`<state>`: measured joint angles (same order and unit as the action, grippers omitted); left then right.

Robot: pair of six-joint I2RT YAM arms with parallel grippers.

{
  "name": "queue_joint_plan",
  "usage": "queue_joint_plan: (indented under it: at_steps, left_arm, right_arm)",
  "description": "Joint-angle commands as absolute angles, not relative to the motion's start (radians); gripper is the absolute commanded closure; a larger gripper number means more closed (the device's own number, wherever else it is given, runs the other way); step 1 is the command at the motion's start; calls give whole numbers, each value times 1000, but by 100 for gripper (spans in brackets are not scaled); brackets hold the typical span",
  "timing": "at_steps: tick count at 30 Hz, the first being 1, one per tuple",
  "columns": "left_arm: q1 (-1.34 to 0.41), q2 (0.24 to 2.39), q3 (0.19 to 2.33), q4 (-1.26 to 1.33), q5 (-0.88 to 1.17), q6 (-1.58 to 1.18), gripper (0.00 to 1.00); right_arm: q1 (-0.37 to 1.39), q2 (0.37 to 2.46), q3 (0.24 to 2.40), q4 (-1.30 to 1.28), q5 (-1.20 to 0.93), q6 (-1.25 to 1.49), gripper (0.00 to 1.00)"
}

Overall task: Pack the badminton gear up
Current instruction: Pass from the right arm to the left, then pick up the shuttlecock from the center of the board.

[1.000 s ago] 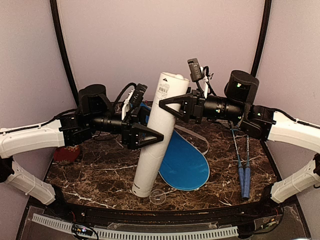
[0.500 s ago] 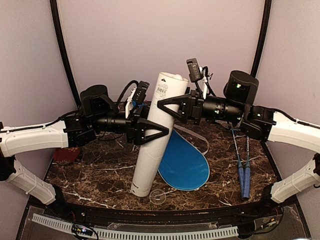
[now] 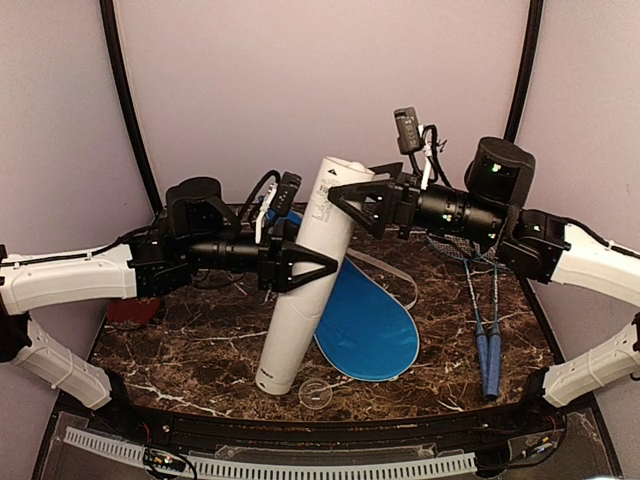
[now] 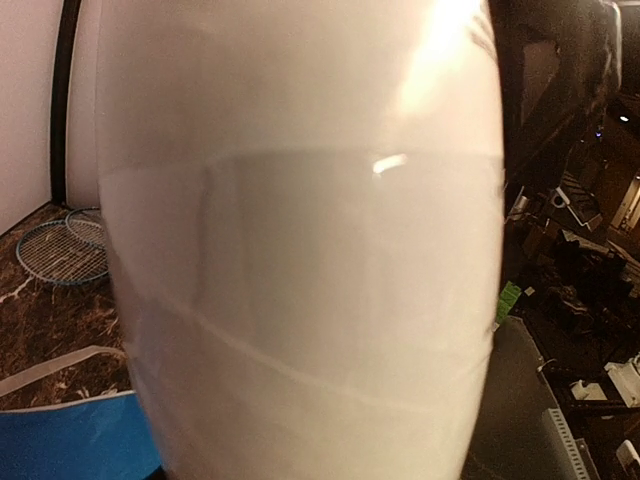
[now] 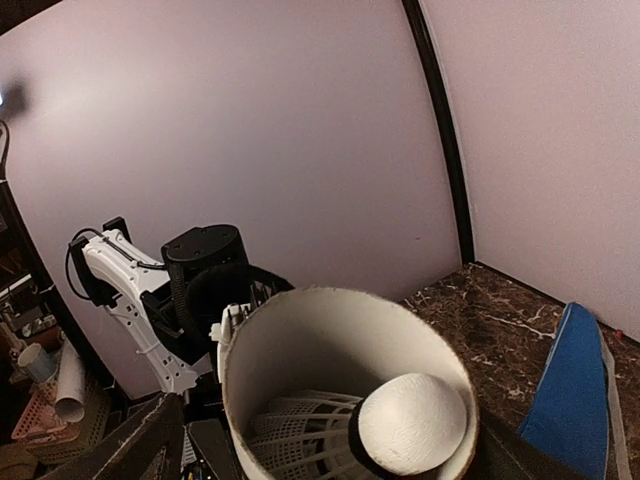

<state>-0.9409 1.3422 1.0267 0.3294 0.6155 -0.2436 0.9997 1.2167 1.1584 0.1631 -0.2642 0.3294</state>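
The shuttlecock is in the tube's opening. My right gripper needs to turn its fingers down and lower them to the marble table beside the blue cover (image 3: 370, 325) below it.
The long white tube (image 3: 300, 290) stands tilted, its base near the table's front. My left gripper (image 3: 322, 266) is shut on its middle, and the tube fills the left wrist view (image 4: 300, 250). My right gripper (image 3: 338, 192) is open, with its jaws either side of the tube's open top. A white shuttlecock (image 5: 412, 422) sits in the tube's mouth, cork end up. The blue cover (image 3: 370, 325) lies flat behind the tube. Two rackets with blue handles (image 3: 487, 360) lie at the right.
A small clear round cap (image 3: 315, 393) lies on the marble table by the tube's base. A red oval object (image 3: 130, 305) sits at the left under my left arm. The cover's white strap (image 3: 395, 275) trails behind it.
My right gripper has risen and drawn back a little to the right at the tube's top. My left gripper has shifted slightly right with the tube, whose base has slid a little left.
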Motion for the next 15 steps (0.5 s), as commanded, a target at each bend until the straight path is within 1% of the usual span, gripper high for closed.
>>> queue_joint_plan:
  at_steps: [1,8,11,15]
  left_arm:
    - [-913,1268,1034,169,507,-165,46]
    - [-677,1215,1045,-61,534,-129,47]
    - [-538,1219,1071,-171,542,-93,47]
    - [-436,1199,1064,-202,522,-63,47]
  right_arm:
    - [974,1162,1144,74,-94,309,11]
    - [943,1076,1030,-11,-34,286,12]
    - [945,1080,1000,-66,-88,242,13]
    - [966,1142,1009,-161,-142,198,15]
